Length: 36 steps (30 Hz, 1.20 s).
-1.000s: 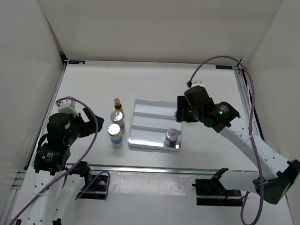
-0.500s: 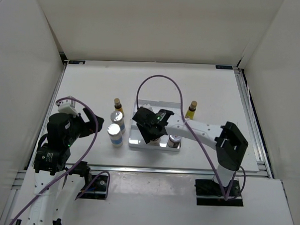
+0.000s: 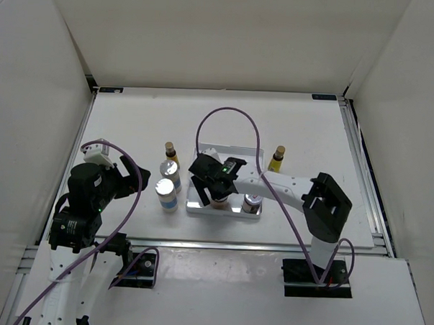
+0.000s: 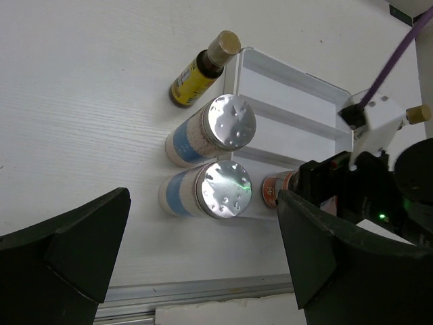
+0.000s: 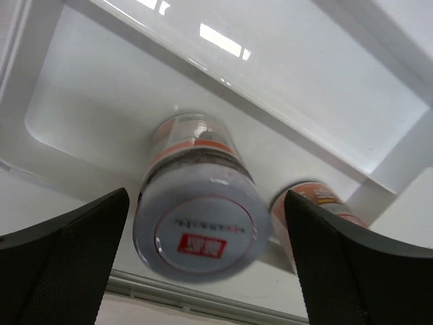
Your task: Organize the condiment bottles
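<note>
The robot needs to move its right gripper up from the squat brown jar, then outward and to the right in the top view, onto the yellow bottle, which is outside the tray.
A squat brown jar with a red-marked lid (image 5: 199,233) stands in the middle of the white tray's near row (image 3: 217,157). My right gripper (image 5: 206,196) hangs over it, open, with a gap to the jar on both sides. A second jar (image 3: 253,203) stands beside it on the right. Left of the tray are two white-blue bottles with silver caps (image 4: 230,122) (image 4: 223,189) and a slim yellow bottle (image 4: 199,68). Another yellow bottle (image 3: 278,159) stands right of the tray. My left gripper (image 3: 130,177) is open and empty, held back left of the bottles.
The tray has ridged dividers, and its far compartments (image 5: 304,88) hold nothing. A metal rail (image 3: 221,243) runs along the table's near edge. White walls close in the table on three sides. The right arm's purple cable (image 3: 230,113) loops above the tray.
My right arm swung left from the tray's right side to the middle of its near row. Its jaws have spread away from the jar, which now stands in the tray. The left arm has not moved.
</note>
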Motion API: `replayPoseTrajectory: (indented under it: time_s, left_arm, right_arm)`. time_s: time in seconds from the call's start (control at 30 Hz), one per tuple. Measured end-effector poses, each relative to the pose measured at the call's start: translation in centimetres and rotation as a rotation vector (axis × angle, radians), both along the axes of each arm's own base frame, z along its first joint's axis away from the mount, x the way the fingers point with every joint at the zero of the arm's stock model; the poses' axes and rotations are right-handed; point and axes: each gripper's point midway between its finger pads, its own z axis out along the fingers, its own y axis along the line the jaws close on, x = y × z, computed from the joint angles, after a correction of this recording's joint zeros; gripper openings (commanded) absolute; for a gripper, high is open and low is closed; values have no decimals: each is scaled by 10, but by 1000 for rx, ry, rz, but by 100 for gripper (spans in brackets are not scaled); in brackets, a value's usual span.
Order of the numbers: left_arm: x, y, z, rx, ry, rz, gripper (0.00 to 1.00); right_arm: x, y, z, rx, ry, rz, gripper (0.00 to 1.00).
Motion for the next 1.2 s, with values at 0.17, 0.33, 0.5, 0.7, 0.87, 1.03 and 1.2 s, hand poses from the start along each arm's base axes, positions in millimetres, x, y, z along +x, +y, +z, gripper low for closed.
replayPoseTrajectory:
  time_s: [0.17,0.33,0.5,0.7,0.87,1.03,1.2]
  left_arm:
    - [0,0,0,0,0,0,100]
    - [0,-1,0,-2,0,-4,100]
    - [0,-1,0,-2,0,-4,100]
    - [0,-1,-1,-2,4,-4,100]
    - [1,-1,-2,-1,9,-5,100]
    - [2,-1,-3,-1,15,-6,100]
    - [3,-2,-5,-2,30,-11,100]
  right_arm:
    - [11,-8,66,81,-109,-48,100]
    - [41,-52,194,343,-288,-189,100]
    - [87,-164,224,369,-378,-476,100]
    - [89,-191,140,214,-194,-523,97]
    - [93,-201,97,176,-143,-542,96]
    - [101,-204,78,220,-181,-543,96]
    - [124,-198,78,285,-250,-534,91]
